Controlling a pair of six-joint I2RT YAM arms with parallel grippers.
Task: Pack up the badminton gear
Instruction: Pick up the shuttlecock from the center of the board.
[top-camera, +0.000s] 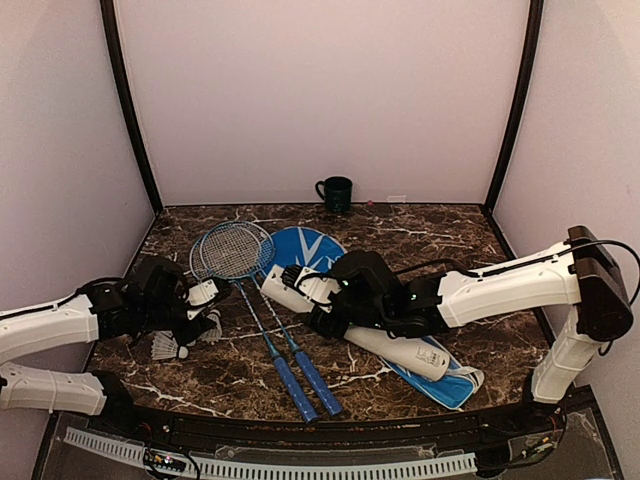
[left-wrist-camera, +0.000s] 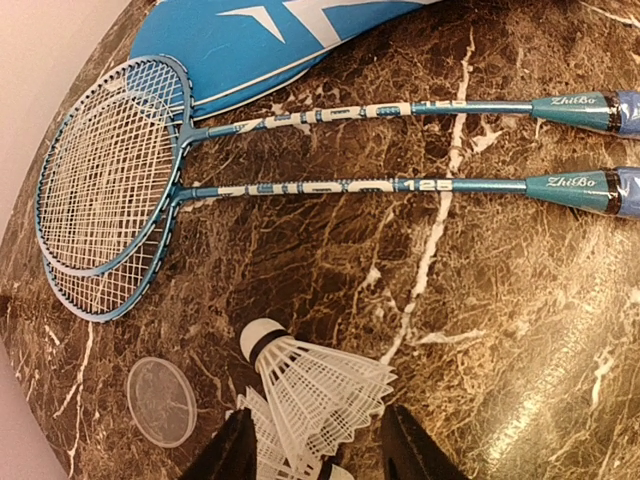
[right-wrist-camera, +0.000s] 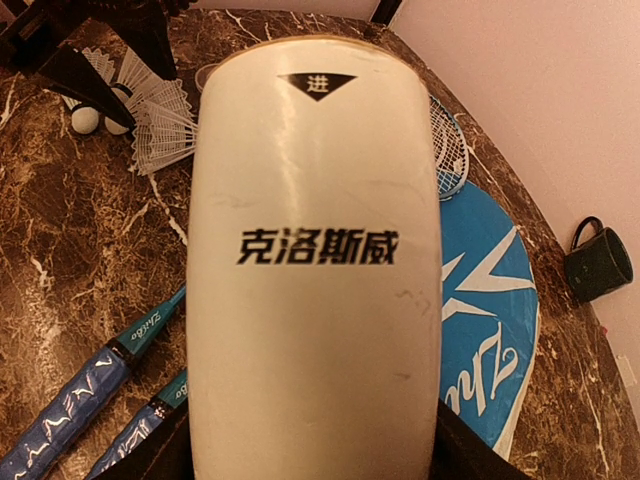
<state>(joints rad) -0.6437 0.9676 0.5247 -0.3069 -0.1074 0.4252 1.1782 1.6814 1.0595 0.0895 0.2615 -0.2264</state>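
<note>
My open fingers are on both sides of the feather skirt of the shuttlecock (top-camera: 212, 328) (left-wrist-camera: 322, 396) nearest the rackets, behind its cork. My left gripper will lower onto that skirt next.
The long white tube (top-camera: 400, 350) lies slanted across the blue racket cover (top-camera: 455, 385). My right gripper (top-camera: 322, 303) is shut on the tube near its left end. In the right wrist view the tube (right-wrist-camera: 315, 250) fills the frame between the jaws (right-wrist-camera: 315, 462). Two blue-handled rackets (top-camera: 265, 320) lie side by side, heads at the back left. My left gripper (top-camera: 212, 298) is open. Its fingers (left-wrist-camera: 235, 455) stand either side of a white shuttlecock (left-wrist-camera: 320, 395) lying on the table, with another shuttlecock (left-wrist-camera: 258, 432) beside it.
A dark green mug (top-camera: 335, 192) stands at the back wall and also shows in the right wrist view (right-wrist-camera: 598, 262). A clear round lid (left-wrist-camera: 160, 400) lies behind the shuttlecocks. The racket shafts (left-wrist-camera: 330, 150) run past the left gripper. Walls close the table on three sides.
</note>
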